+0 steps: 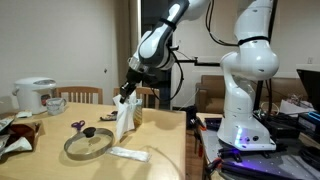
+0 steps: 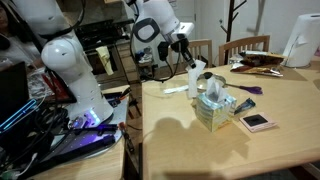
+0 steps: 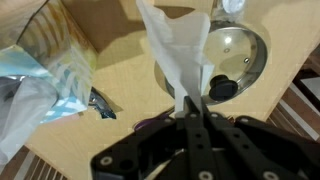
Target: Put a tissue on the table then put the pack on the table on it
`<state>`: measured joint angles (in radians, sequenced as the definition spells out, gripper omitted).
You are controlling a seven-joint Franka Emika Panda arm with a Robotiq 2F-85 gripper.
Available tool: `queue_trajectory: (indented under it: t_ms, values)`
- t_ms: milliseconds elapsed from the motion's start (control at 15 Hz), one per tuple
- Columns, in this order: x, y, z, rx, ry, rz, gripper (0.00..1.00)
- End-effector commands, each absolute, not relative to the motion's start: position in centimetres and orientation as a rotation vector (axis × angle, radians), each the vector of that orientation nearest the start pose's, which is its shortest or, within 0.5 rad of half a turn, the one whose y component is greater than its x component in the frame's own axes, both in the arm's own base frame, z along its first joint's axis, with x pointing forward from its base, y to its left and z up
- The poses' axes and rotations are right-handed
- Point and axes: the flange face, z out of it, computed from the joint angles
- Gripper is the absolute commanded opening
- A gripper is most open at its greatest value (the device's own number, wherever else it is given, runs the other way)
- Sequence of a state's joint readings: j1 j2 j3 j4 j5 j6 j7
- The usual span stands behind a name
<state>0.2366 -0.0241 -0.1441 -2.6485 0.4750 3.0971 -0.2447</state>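
Observation:
My gripper is about to move down and back to the bare tabletop (image 1: 138, 133) (image 3: 126, 46) beside the tissue box. It will release the tissue there, since that spot is clear of the lid.
My gripper (image 1: 127, 96) is shut on the top of a white tissue (image 1: 123, 121) that hangs down above the table (image 1: 160, 135). In the wrist view the tissue (image 3: 180, 50) spreads out from the shut fingertips (image 3: 190, 103), over the edge of a round glass lid (image 3: 238, 55). The gripper (image 2: 190, 66) and the tissue (image 2: 197, 76) also show in an exterior view, beyond the yellow-green tissue box (image 2: 214, 108). The pack (image 1: 128, 153), a flat white oblong, lies on the table near the lid (image 1: 88, 143) and apart from the gripper. It shows again as the pack (image 2: 176, 89) in an exterior view.
The tissue box (image 3: 50, 55) stands close beside the gripper. Purple scissors (image 1: 78, 125) lie by the lid. A hot water dispenser (image 1: 35, 95), a mug and wrappers sit at the far end. A pink flat case (image 2: 257, 121) lies near the box. Chairs stand behind the table.

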Motion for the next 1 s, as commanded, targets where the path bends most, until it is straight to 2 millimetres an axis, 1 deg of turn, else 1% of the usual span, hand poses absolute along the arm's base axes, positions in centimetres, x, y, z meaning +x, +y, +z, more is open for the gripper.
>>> queue_trajectory:
  t_ms: [0,133,333,400,467,600,800,867,933]
  values:
    - [46.6,0.6,29.6,-2.922,0.184,-0.704,0.00]
    - [46.7,0.2,29.3,-2.903,0.192,-0.697,0.00]
    - [46.8,-1.0,28.4,-2.892,0.196,-0.683,0.00]
    - [46.6,-1.6,27.4,-2.908,0.187,-0.648,0.00]
    - [46.2,-2.2,25.4,-2.951,0.184,-0.580,0.00]
    - [45.6,-3.0,22.4,-3.021,0.156,-0.477,0.00]
    - [45.3,-4.4,19.3,-3.103,0.093,-0.360,0.00]
    - [45.2,-4.8,18.4,-3.128,0.083,-0.327,0.26]
    - [45.1,-4.8,17.8,-3.134,0.060,-0.296,0.27]
